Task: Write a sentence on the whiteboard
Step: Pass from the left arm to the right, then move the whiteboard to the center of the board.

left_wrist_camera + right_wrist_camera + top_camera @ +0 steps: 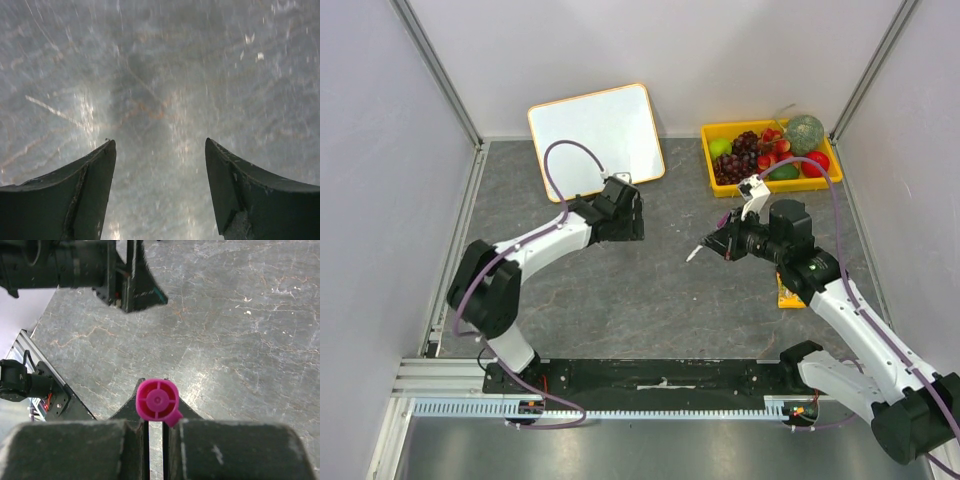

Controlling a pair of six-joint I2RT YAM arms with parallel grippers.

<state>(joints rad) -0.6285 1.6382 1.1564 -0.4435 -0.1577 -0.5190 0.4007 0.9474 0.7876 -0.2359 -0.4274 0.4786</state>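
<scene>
The open fingers of my left gripper move outward and down around the black foot at the whiteboard's lower edge [644, 181] next, since that edge lies outward of the gripper.
The whiteboard [597, 140], white with a thin orange frame, leans at the back of the table, left of centre, and its face is blank. My left gripper [625, 222] hangs just in front of its lower right corner. In the left wrist view this gripper [160, 145] is open over bare stone-grey tabletop, with nothing between its fingers. My right gripper [715, 243] sits mid-table, right of centre, pointing left, and is shut on a marker [697, 253]. The marker's magenta end [157, 400] faces the right wrist camera, pinched between the dark fingers [125, 410].
A yellow tray [706, 150] with grapes, apples and other fruit stands at the back right. A small yellow-orange object [788, 296] lies under my right forearm. Grey walls close in both sides. The left arm [75, 265] fills the top left of the right wrist view.
</scene>
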